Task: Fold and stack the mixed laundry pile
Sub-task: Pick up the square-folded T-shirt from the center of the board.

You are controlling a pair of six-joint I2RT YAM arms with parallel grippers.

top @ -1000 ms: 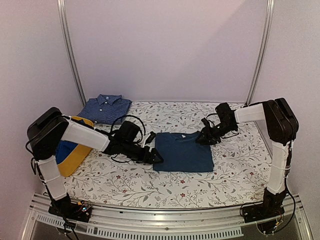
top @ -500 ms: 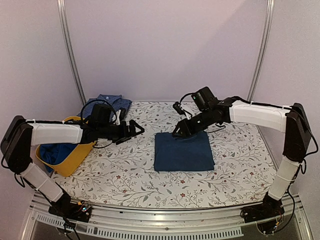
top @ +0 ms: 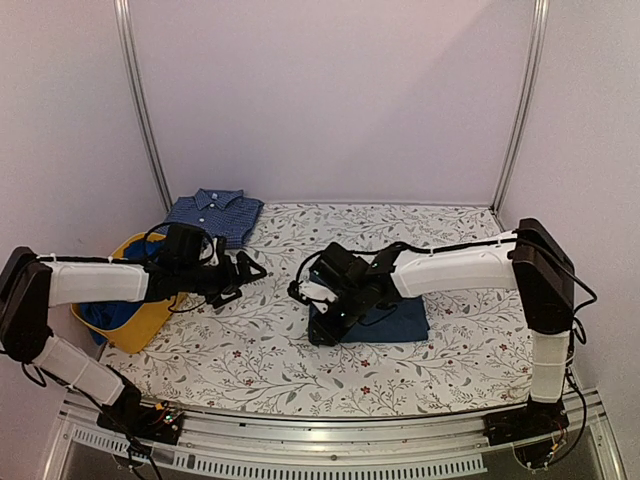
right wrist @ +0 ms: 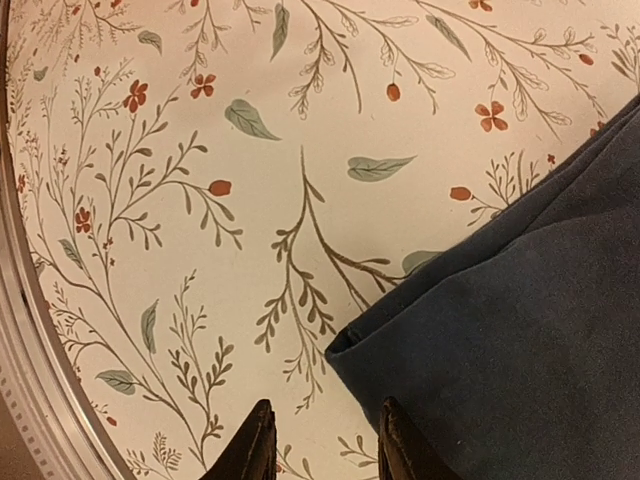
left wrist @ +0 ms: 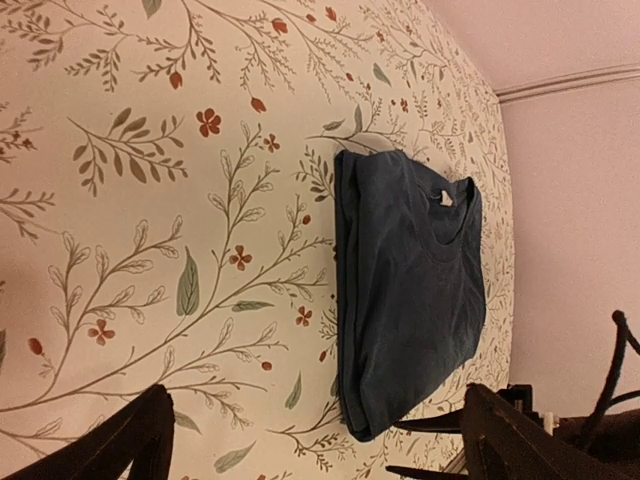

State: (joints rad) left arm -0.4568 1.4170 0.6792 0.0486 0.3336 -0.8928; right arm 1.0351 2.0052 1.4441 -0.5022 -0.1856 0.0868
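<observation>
My left gripper should next go down and toward the right in the top view, until it comes onto the navy-teal shirt's tub-side edge.
A folded dark navy-teal shirt lies mid-table; it also shows in the left wrist view and the right wrist view. My right gripper hangs low over its front-left corner, open a little and empty, with one finger over the cloth edge and one over the table. My left gripper is wide open and empty, left of the shirt and apart from it. A folded fine-checked blue collared shirt lies at the back left. A royal-blue piece sits in the tub.
A yellow plastic tub stands at the left edge under my left arm. The table has a floral cloth. The metal front rail runs close to the right gripper. My right arm lies across the shirt's back part.
My left gripper has pulled back leftward from the shirt's left edge toward the tub. My right gripper has swung from the shirt's back right, across it, to its front-left corner.
</observation>
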